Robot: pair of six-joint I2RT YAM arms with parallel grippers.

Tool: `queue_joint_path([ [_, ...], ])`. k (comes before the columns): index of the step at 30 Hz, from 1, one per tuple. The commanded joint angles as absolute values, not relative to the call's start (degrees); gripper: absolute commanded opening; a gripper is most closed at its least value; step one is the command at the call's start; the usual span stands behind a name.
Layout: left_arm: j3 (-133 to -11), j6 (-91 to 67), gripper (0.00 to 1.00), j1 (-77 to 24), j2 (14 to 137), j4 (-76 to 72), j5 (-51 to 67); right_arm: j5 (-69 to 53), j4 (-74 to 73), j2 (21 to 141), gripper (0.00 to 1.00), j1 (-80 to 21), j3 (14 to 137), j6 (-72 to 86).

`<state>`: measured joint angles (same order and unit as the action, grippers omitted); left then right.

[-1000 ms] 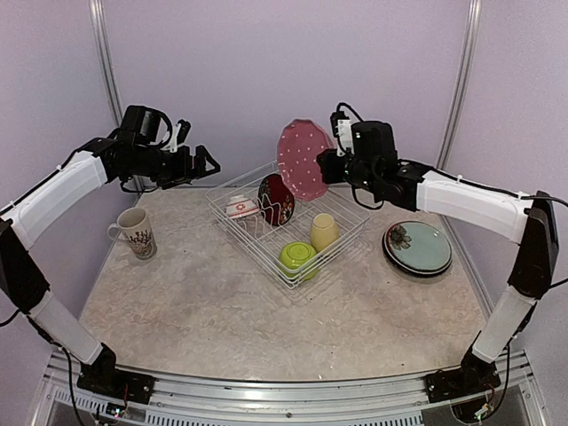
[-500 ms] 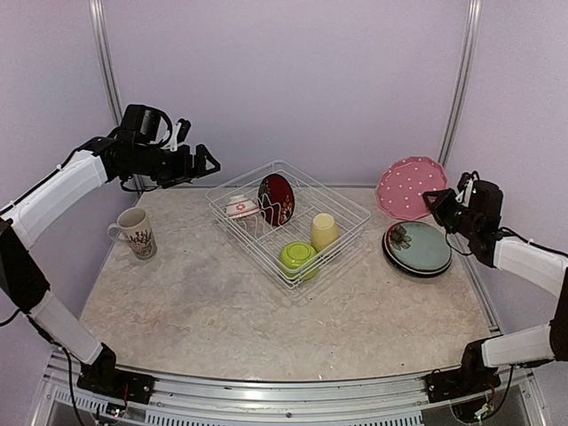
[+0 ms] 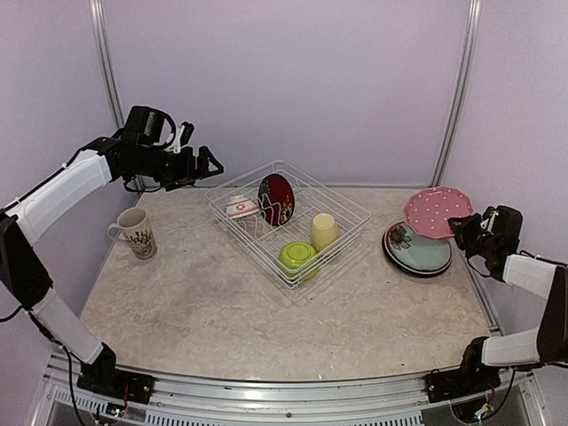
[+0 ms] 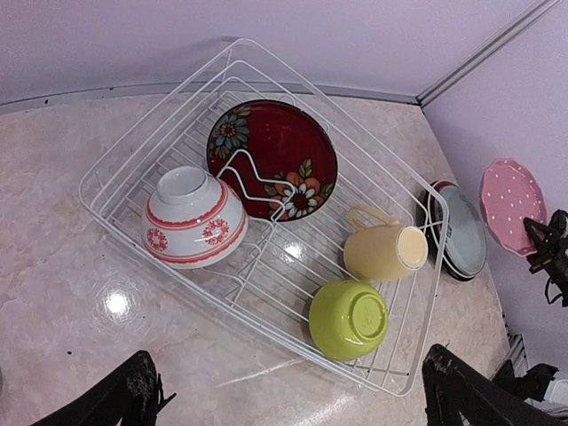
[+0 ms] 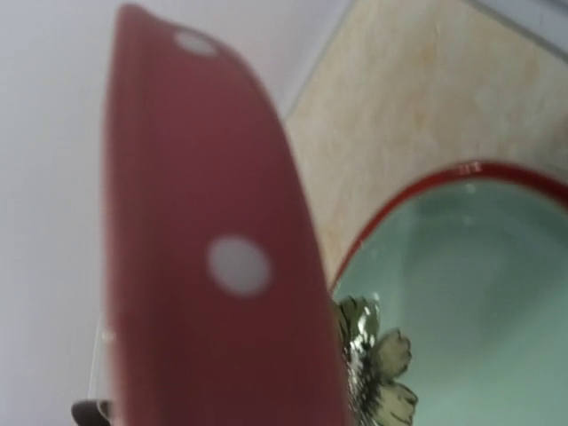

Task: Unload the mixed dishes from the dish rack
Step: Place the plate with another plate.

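Note:
My right gripper lowers toward the left in the top view next and releases the pink-dotted plate onto the teal plate (image 3: pixel 419 250) (image 5: pixel 470 293), since the pink-dotted plate still hangs above the stack.
The white wire dish rack (image 3: pixel 286 266) (image 4: pixel 115 155) holds a dark red flowered plate (image 3: pixel 276 199) (image 4: pixel 275 155) upright, a small red-white bowl (image 3: pixel 241 207) (image 4: pixel 193 216), a pale yellow cup (image 3: pixel 324 231) (image 4: pixel 383 252) and a lime green bowl (image 3: pixel 299 257) (image 4: pixel 349 319). My right gripper (image 3: pixel 463 225) is shut on the pink-dotted plate (image 3: pixel 437 212) (image 5: pixel 213 257) and holds it tilted just above the teal plate (image 3: pixel 419 250) (image 5: pixel 470 293) at the right. My left gripper (image 3: pixel 209 165) is open and empty, high above the table left of the rack.
A patterned cream mug (image 3: pixel 135 232) stands on the table at the left. The teal plate lies on a dark plate (image 3: pixel 390 256) near the right wall. The marbled table (image 3: pixel 266 319) stretches in front of the rack.
My right gripper has carried the pink-dotted plate from above the rack to the right and down over the teal plate. The left arm has barely moved.

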<state>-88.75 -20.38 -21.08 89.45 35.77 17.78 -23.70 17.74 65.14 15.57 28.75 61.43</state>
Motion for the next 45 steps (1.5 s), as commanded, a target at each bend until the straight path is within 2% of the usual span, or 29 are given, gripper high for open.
queue_joint_path([
  [1, -90.7, -20.57, 0.99, -21.4, 90.6, 37.09, 18.44, -28.05, 27.24, 67.29, 0.0, 16.11, 29.03, 63.26],
  [8, -90.86, -20.65, 0.99, -21.42, 90.62, 37.24, 18.62, -32.51, 30.03, 75.24, 0.0, 16.15, 29.15, 63.18],
  [18, -90.94, -20.57, 0.99, -21.44, 90.53, 37.34, 18.52, -31.63, 26.69, 78.75, 0.0, 16.1, 29.53, 59.26],
  [22, -90.92, -20.57, 0.99, -21.4, 90.61, 37.44, 18.63, -32.48, 25.76, 80.07, 0.04, 16.09, 29.67, 58.0],
  [30, -91.05, -20.57, 0.99, -21.38, 90.69, 37.53, 18.61, -31.9, 21.41, 80.55, 0.23, 16.09, 30.35, 52.87],
  [32, -91.13, -20.57, 0.99, -21.41, 90.67, 37.53, 18.63, -30.75, 17.57, 80.23, 0.32, 16.08, 31.62, 49.64],
  [45, -91.32, -21.0, 0.99, -21.53, 91.07, 37.67, 19.31, -16.42, -7.92, 74.98, 0.59, 15.77, 39.26, 29.63],
])
